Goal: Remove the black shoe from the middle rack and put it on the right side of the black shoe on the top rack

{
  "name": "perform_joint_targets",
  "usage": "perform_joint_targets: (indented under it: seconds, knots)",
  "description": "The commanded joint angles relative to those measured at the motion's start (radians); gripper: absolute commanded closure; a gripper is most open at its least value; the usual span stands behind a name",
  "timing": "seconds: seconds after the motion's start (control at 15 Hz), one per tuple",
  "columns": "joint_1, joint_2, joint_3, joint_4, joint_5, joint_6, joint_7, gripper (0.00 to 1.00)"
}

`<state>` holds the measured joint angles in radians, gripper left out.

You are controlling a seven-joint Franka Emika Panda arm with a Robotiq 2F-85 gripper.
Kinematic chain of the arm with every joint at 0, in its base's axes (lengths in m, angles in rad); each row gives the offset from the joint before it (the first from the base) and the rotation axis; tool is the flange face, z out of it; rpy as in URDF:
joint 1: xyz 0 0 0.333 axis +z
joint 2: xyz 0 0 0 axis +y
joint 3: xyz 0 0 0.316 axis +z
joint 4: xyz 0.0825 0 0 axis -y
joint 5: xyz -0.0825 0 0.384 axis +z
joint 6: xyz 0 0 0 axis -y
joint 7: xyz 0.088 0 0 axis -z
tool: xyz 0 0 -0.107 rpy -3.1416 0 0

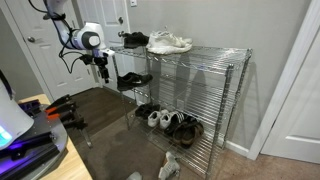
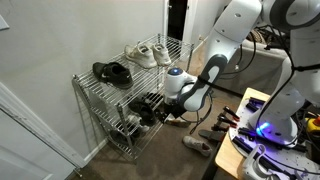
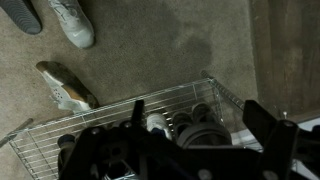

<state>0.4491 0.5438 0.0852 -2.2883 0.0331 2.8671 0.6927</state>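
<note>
Next, my gripper moves into the rack's open end and down over the slim black shoe's near end (image 1: pixel 124 84) (image 3: pixel 205 128), because the spread fingers still hang outside the rack.
The slim black shoe (image 1: pixel 133 80) lies on the middle rack (image 1: pixel 152 88) of the chrome wire shelf and also shows in the other exterior view (image 2: pixel 150 103). The chunkier black shoe (image 1: pixel 133 40) (image 2: pixel 112 72) sits on the top rack (image 1: pixel 200 52), with white sneakers (image 1: pixel 168 42) beside it. My gripper (image 1: pixel 101 67) (image 2: pixel 163 108) hangs at middle-rack height just outside the rack's open end, a short way from the slim shoe. In the wrist view its fingers (image 3: pixel 200 125) are spread open, with a dark shoe (image 3: pixel 195 118) and wire shelf between them. It holds nothing.
Several shoes fill the bottom rack (image 1: pixel 172 122). Loose shoes lie on the carpet: a tan one (image 3: pixel 65 88), a white one (image 3: pixel 70 20), and a dark grey one beside the white one (image 1: pixel 168 165). A table with equipment (image 1: pixel 30 135) stands near the robot base. A wall runs behind the rack.
</note>
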Motion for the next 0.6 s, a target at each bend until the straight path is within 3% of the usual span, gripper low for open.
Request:
perform_joint_targets:
  seconds: [0.0, 0.33, 0.53]
  knots:
    - [0.096, 0.098, -0.075, 0.085, 0.049, 0.120, 0.133, 0.00]
    - [0.184, 0.184, -0.197, 0.181, 0.133, 0.224, 0.259, 0.00]
    - [0.268, 0.214, -0.307, 0.214, 0.179, 0.262, 0.334, 0.00]
